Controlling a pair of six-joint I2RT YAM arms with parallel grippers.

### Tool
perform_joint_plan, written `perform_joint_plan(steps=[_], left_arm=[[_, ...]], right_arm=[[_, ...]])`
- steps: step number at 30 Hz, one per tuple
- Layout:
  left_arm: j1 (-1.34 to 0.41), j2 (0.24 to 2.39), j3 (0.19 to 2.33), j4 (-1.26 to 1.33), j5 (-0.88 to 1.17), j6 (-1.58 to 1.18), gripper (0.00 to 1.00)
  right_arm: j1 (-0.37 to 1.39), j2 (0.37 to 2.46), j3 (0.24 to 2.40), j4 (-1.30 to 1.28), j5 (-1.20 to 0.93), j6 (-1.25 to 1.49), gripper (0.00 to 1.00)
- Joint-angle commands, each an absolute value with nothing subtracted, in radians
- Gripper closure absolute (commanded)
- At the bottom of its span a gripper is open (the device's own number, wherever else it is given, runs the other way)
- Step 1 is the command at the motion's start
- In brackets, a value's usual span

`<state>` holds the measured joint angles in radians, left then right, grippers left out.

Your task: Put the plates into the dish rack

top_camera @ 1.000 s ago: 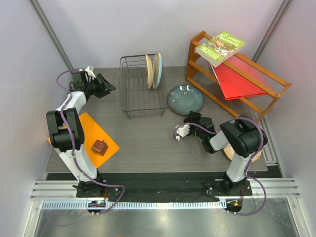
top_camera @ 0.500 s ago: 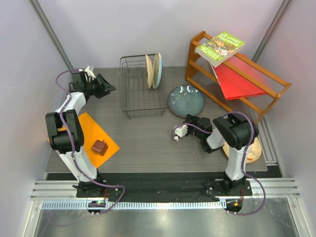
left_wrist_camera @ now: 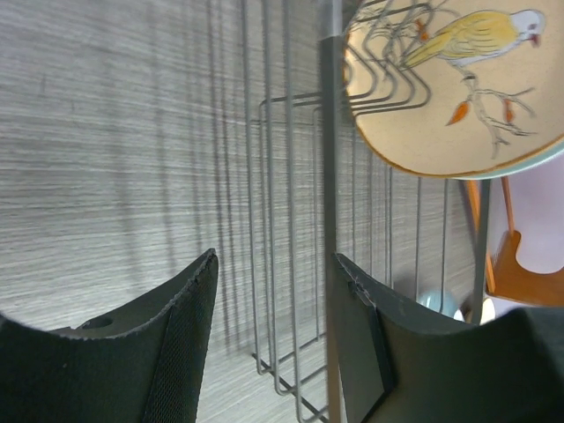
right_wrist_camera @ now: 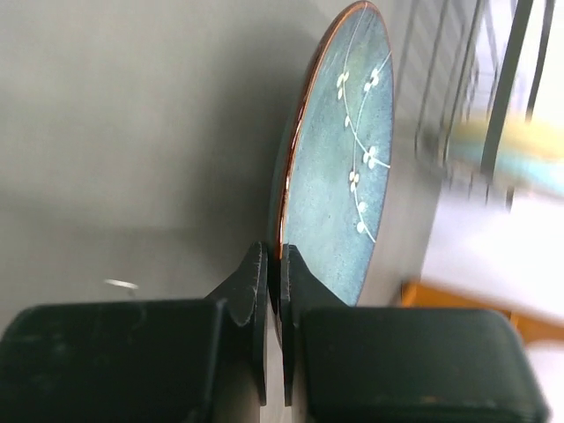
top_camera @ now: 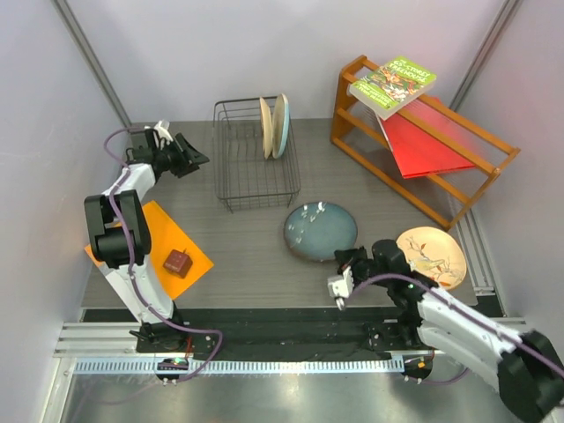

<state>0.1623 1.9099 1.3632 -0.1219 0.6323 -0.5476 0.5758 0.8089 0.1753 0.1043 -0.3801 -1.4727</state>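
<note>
My right gripper next moves back and down onto the bare near tabletop to release the blue-grey plate (top_camera: 320, 231) flat, as it hangs tilted in its fingers.
The dark blue-grey plate (top_camera: 320, 231) with white blossom marks lies mid-table, and my right gripper (top_camera: 349, 258) is shut on its near rim. The right wrist view shows both fingers pinching the brown-edged rim of that plate (right_wrist_camera: 344, 176) at the gripper (right_wrist_camera: 274, 256). Two plates (top_camera: 274, 126) stand upright in the right side of the black wire dish rack (top_camera: 256, 204). A tan bird plate (top_camera: 431, 256) lies flat at the front right. My left gripper (top_camera: 199, 159) is open beside the rack's left wall; its wrist view shows rack wires (left_wrist_camera: 328, 176) between the fingers and a bird plate (left_wrist_camera: 449, 79) inside.
An orange wooden shelf (top_camera: 414, 150) at the back right carries a book (top_camera: 392, 85) and a red board (top_camera: 423, 145). An orange sheet (top_camera: 167, 238) with a small brown block (top_camera: 178, 262) lies at the left front.
The right gripper closed on the blue-grey plate's rim and pulled it from beside the rack toward the near edge. The right arm swung back, uncovering the tan plate. The left arm stayed put.
</note>
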Motion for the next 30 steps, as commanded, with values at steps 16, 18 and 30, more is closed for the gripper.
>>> perform_joint_plan(steps=[16, 18, 30], left_arm=[[0.150, 1.950, 1.408, -0.100, 0.660, -0.537, 0.45], [0.147, 1.948, 1.408, -0.107, 0.664, -0.529, 0.45], [0.149, 1.921, 1.417, -0.147, 0.672, -0.495, 0.45]], right_arm=[[0.758, 0.836, 0.196, 0.048, -0.491, -1.514, 0.74], [0.759, 0.833, 0.199, 0.012, -0.500, -1.535, 0.63], [0.759, 0.556, 0.287, -0.278, -0.531, -1.389, 0.37]])
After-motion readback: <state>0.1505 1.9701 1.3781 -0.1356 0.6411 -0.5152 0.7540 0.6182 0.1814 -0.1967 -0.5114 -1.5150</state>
